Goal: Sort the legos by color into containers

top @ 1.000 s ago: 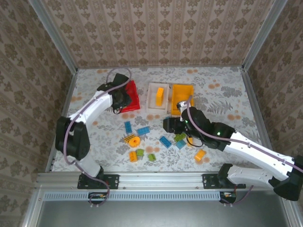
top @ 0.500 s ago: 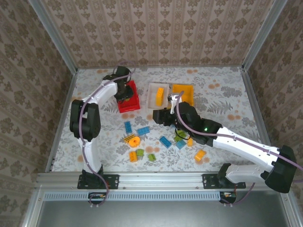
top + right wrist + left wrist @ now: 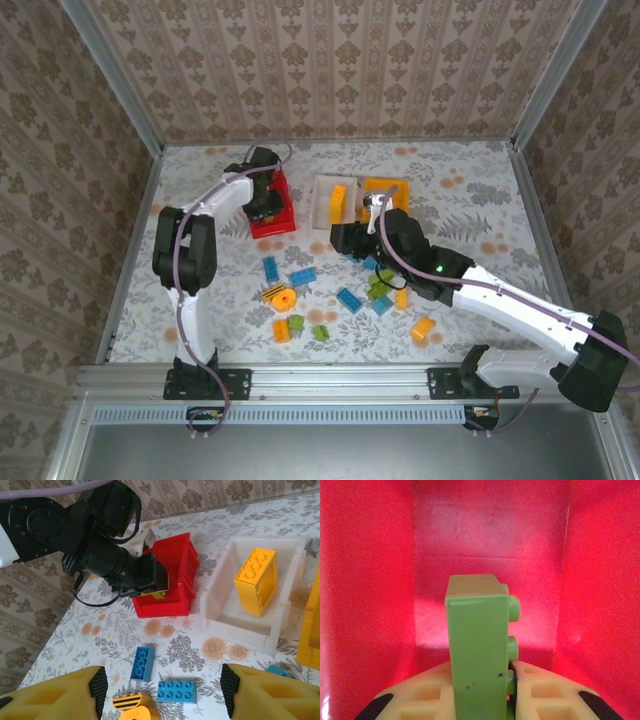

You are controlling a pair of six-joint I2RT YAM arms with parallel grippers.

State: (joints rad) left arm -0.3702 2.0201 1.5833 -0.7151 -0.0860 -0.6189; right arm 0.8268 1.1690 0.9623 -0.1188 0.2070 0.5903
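Note:
The robot next needs to lift the green brick in its left gripper clear of the red container's sides, move across to the orange-yellow container point(image 3: 385, 190) beyond the white container point(image 3: 322, 205) and let go of the brick inside it.
My left gripper point(image 3: 482, 692) is shut on a green lego brick point(image 3: 477, 650), held upright inside the red container point(image 3: 490, 540). From above, the left gripper point(image 3: 262, 197) sits over the red container point(image 3: 277, 215). My right gripper point(image 3: 164, 690) is open and holds nothing; it hovers over two blue bricks point(image 3: 142, 662) point(image 3: 177, 690). From above, the right gripper point(image 3: 345, 240) is just in front of the white container point(image 3: 322, 205), which holds an orange frame brick point(image 3: 338, 200). The orange-yellow container point(image 3: 385, 190) stands to the right of the white one.
Loose legos lie on the table's middle: blue ones point(image 3: 270, 268) point(image 3: 349, 299), a round orange piece point(image 3: 284, 298), green ones point(image 3: 320, 332) point(image 3: 380, 290) and an orange one point(image 3: 423, 329). A yellow, black-striped piece point(image 3: 131, 700) lies near my right fingers.
My left gripper has reached farther back, from the red container's left side to over it, with the green brick. My right gripper has moved back and left toward the white container.

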